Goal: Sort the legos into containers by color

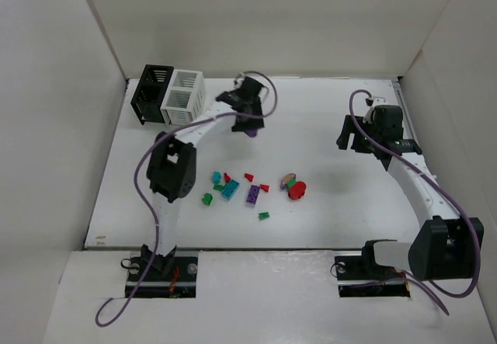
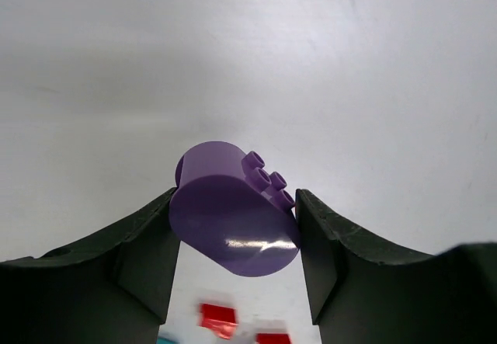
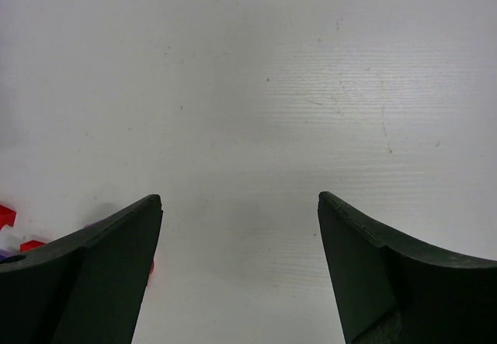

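Observation:
My left gripper swings outward and left in the top view over the white container's far section point(image 1: 186, 79) next, as its purple lego hangs above bare table.
My left gripper point(image 1: 247, 126) is shut on a rounded purple lego point(image 2: 233, 213) with studs and holds it above the table, right of the bins. The purple lego also shows in the top view point(image 1: 248, 132). The black container point(image 1: 151, 92) and the white container point(image 1: 182, 97) stand side by side at the back left. Loose legos lie mid-table: teal point(image 1: 230, 189), green point(image 1: 207, 199), purple point(image 1: 254, 195), red point(image 1: 297, 190). My right gripper point(image 1: 353, 140) is open and empty over bare table at the right; its own view point(image 3: 239, 197) shows nothing between the fingers.
White walls enclose the table on the left, back and right. Two blurred red legos point(image 2: 217, 317) show below the held piece. A red lego point(image 3: 6, 216) sits at the left edge of the right wrist view.

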Available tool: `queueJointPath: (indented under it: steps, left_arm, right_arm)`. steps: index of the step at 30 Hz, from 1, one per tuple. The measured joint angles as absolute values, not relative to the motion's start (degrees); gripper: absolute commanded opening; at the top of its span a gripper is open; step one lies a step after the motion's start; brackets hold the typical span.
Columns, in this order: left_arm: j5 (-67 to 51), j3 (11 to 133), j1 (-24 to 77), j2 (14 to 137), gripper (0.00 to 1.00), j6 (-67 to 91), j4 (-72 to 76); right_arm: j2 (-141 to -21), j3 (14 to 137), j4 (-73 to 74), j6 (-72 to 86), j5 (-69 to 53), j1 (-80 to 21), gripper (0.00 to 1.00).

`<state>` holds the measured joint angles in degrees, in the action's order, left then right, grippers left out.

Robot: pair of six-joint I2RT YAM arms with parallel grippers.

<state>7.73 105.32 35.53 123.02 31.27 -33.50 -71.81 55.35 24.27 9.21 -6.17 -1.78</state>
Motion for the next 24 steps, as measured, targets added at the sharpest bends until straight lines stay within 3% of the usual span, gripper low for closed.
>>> queueJointPath:
  steps: [10, 14, 24]
  left_arm:
    - [6.57, 108.99, 5.89, 107.92, 0.39, 24.40, -28.64]
    - [5.37, 114.28, 1.02, 109.40, 0.45, 22.52, -28.16]
    - [-0.99, 123.33, -6.35, 123.13, 0.46, 19.18, -23.38]
  right_arm:
    - [-71.70, 55.35, 23.55, 8.32, -4.93, -1.45, 0.86]
    - [-71.99, 55.44, 23.53, 7.81, -4.05, -1.15, 0.86]
    - [-75.53, 57.12, 21.41, 8.19, -3.42, -1.13, 0.86]
